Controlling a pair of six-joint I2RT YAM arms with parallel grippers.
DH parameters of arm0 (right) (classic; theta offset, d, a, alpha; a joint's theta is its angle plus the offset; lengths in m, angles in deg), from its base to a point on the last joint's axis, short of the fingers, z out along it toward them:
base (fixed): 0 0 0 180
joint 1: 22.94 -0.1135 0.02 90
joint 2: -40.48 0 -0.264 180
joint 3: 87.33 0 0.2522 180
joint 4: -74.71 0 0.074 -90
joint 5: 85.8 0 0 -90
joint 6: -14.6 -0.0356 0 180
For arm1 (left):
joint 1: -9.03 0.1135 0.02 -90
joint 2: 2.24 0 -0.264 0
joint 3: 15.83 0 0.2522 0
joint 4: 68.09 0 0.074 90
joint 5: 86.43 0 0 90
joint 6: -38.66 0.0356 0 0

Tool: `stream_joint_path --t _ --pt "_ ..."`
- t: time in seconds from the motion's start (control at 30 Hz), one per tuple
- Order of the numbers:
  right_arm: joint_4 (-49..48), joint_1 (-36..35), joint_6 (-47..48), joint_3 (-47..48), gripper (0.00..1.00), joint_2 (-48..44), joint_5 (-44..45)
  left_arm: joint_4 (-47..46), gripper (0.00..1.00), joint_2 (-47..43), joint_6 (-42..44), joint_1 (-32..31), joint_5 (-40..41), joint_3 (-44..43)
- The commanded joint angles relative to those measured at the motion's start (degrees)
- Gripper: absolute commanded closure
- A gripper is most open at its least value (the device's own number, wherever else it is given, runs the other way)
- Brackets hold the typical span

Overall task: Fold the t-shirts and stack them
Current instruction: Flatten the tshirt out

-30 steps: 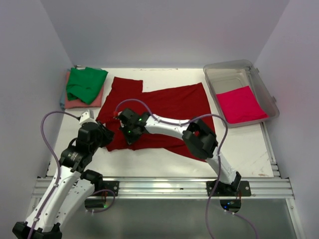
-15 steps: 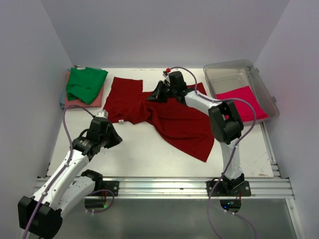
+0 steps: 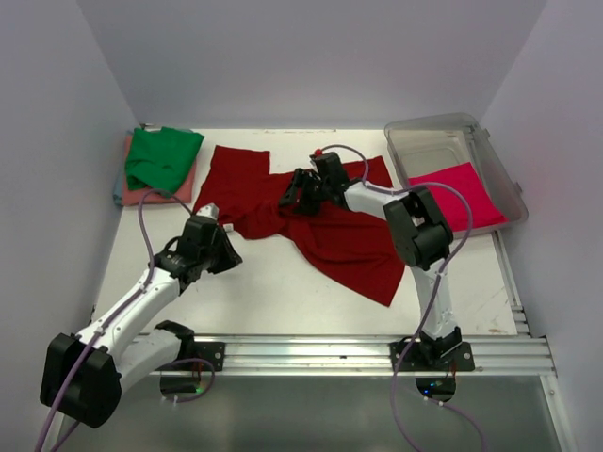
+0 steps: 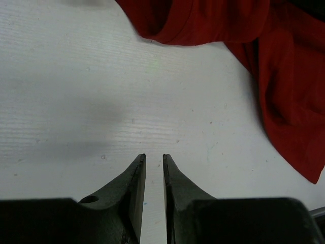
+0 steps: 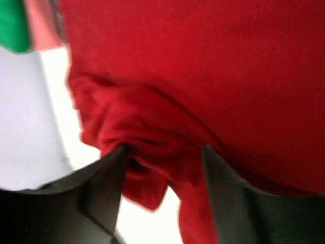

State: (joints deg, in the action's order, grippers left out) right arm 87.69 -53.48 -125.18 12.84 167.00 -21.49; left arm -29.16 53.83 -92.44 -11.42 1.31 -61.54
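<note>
My right gripper moves back and to the left in the top view next, down onto the t-shirt's near fold by the white tag, since that fold lies bunched.
The large dark red t-shirt (image 3: pixel 325 221) lies crumpled across the middle of the table, its near part folded back and bunched. My right gripper (image 3: pixel 290 198) hovers low over the bunched fold near the shirt's middle. In the right wrist view this gripper (image 5: pixel 163 148) is open, with a wad of the dark red t-shirt (image 5: pixel 152 132) loose between the spread fingers. My left gripper (image 3: pixel 229 256) sits over bare table just left of the shirt's edge. In the left wrist view it (image 4: pixel 153 155) shows only a narrow gap and holds nothing.
A green t-shirt (image 3: pixel 162 157) lies folded on a salmon pink one (image 3: pixel 151 195) at the far left corner. A clear plastic tub (image 3: pixel 443 123) at the far right holds a bright pinkish-red t-shirt (image 3: pixel 455 196). White walls close in the table on three sides.
The right gripper carried the shirt's near-left edge up to the far middle, then opened its jaws. The left arm reached forward and right towards the shirt.
</note>
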Motion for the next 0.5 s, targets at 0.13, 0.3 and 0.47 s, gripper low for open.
stream_joint_path --t 0.13,0.3,0.47 --pt "18.14 -9.44 29.0 -1.78 0.2 -25.69 28.49 -2.85 0.77 -4.2 1.2 -0.73 4.78 0.48" --pt "25.99 -16.47 36.15 0.16 0.22 -25.01 35.45 0.4 0.77 -8.96 -0.12 -0.82 9.98 -0.92" --pt "31.35 -22.52 38.35 4.19 0.26 -16.95 41.86 4.7 0.77 -14.23 -2.66 -0.82 15.08 -3.39"
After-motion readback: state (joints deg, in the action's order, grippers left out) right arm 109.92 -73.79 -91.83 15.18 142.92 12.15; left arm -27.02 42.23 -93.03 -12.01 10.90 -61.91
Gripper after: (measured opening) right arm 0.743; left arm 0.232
